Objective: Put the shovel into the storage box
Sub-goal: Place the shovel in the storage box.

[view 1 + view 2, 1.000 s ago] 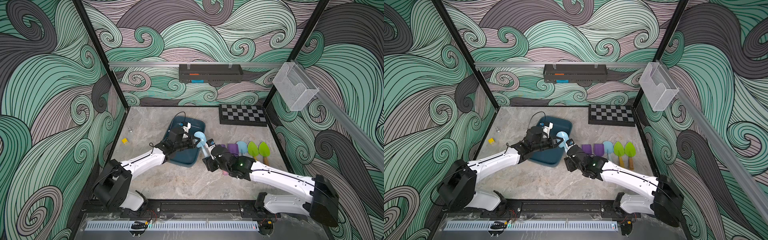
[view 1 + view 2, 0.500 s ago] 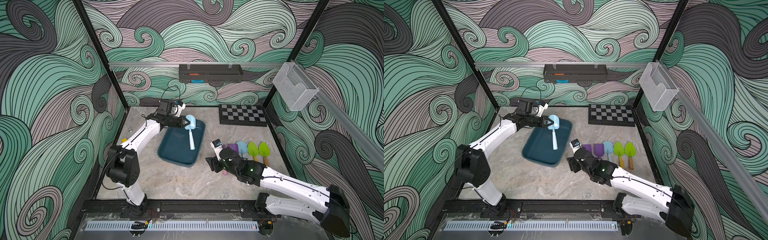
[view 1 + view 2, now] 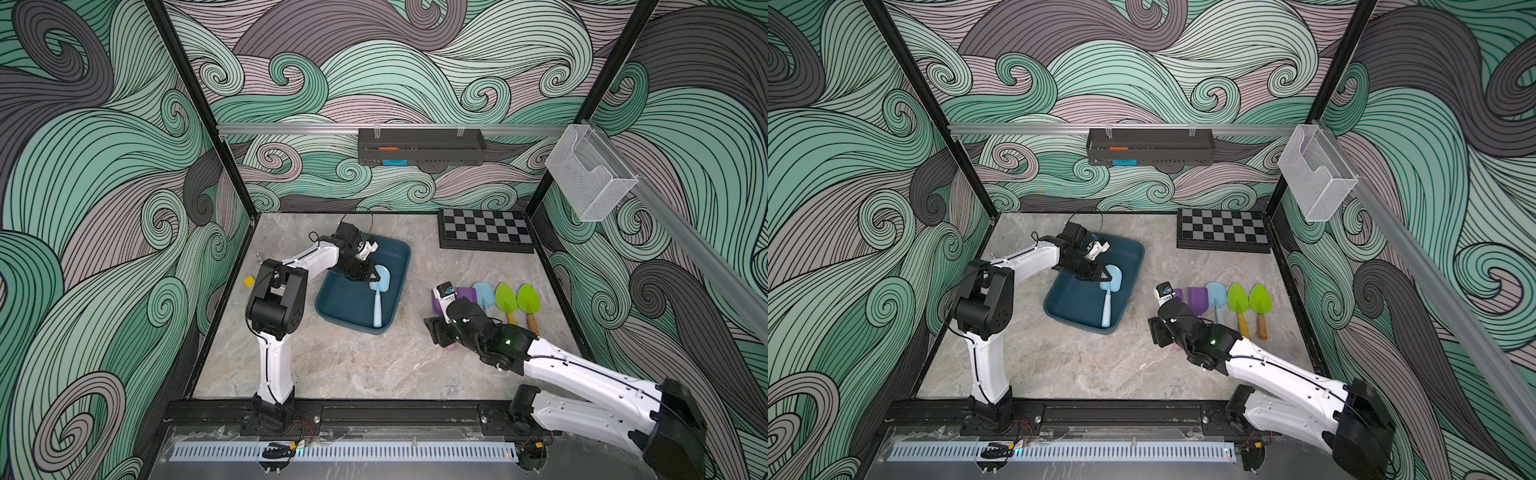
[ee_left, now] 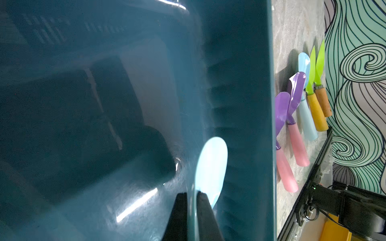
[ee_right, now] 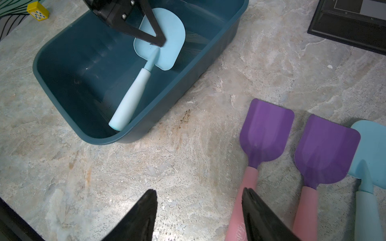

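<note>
The left gripper needs to go down next toward the storage box's bottom beneath the shovel's blade (image 3: 389,291) and release the blade's edge there, since the shovel's handle is already inside the storage box.
The storage box (image 3: 332,311) (image 3: 1059,309), a dark teal tub, sits left of the table's middle. A light blue shovel (image 3: 377,307) (image 3: 1106,307) (image 5: 133,96) lies slanted inside it, handle end against the near wall. My left gripper (image 3: 371,277) (image 3: 1104,277) (image 4: 193,195) (image 5: 159,42) is shut on the edge of its blade (image 4: 212,164). My right gripper (image 3: 437,332) (image 3: 1158,330) (image 5: 198,192) hangs open low over bare table, holding nothing. One of its fingers sits beside the pink handle of a purple shovel (image 5: 265,135).
A row of shovels lies right of the box: two purple (image 5: 325,152), one light blue (image 3: 484,293), two green (image 3: 506,297). A chessboard (image 3: 484,227) lies at the back right, a yellow block (image 3: 249,281) at the left edge. A black tray (image 3: 419,147) and wire basket (image 3: 590,178) hang on the walls.
My left gripper has carried the light blue shovel from the box's right edge down into the box. My right gripper has drawn away from the box toward the row of shovels.
</note>
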Available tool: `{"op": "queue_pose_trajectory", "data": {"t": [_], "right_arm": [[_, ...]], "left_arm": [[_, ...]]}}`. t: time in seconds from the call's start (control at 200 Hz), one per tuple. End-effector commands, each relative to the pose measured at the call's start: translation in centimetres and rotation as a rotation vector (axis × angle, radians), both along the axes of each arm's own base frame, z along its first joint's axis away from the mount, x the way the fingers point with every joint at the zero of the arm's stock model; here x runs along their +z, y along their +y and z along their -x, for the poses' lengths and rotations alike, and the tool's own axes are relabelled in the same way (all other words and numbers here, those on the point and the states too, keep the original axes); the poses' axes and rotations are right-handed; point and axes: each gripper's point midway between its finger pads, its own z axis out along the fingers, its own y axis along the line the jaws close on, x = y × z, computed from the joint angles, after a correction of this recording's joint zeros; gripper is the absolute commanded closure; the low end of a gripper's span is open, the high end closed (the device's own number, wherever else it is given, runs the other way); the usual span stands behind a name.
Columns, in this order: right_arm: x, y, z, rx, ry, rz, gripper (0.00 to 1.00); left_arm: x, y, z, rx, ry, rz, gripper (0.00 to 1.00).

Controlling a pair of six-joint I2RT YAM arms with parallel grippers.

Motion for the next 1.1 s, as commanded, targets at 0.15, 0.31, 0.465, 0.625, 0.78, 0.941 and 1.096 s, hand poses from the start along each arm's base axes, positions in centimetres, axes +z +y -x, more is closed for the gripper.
{"op": "queue_pose_trajectory", "data": {"t": [0.15, 0.31, 0.465, 0.625, 0.78, 0.941, 1.096], "right_arm": [[-1.1, -0.8, 0.1, -0.033, 0.037, 0.005, 0.32], [-1.3, -1.1, -0.1, -0.054, 0.053, -0.006, 0.32], [-2.8, -1.6, -0.2, -0.092, 0.111, 0.009, 0.32], [-4.7, -2.4, -0.1, -0.161, 0.17, 0.04, 0.33], [-6.5, -3.7, -0.4, -0.255, 0.209, 0.074, 0.32], [-8.4, -4.9, -1.0, -0.334, 0.245, 0.104, 0.32], [-10.4, -5.8, -1.1, -0.398, 0.308, 0.114, 0.35]], "left_arm": [[-2.9, -2.8, -0.4, -0.037, 0.065, 0.035, 0.98], [-3.6, -2.6, -0.9, -0.02, 0.069, -0.002, 0.85], [-3.2, -2.0, -1.0, -0.011, 0.055, -0.043, 0.6], [-1.2, -0.7, -1.5, 0.01, 0.002, -0.122, 0.5], [3.3, 0.8, -2.0, 0.057, -0.107, -0.18, 0.46], [7.7, 1.4, -1.2, 0.109, -0.226, -0.169, 0.45], [9.9, 1.2, 0.5, 0.133, -0.276, -0.101, 0.44]]}}
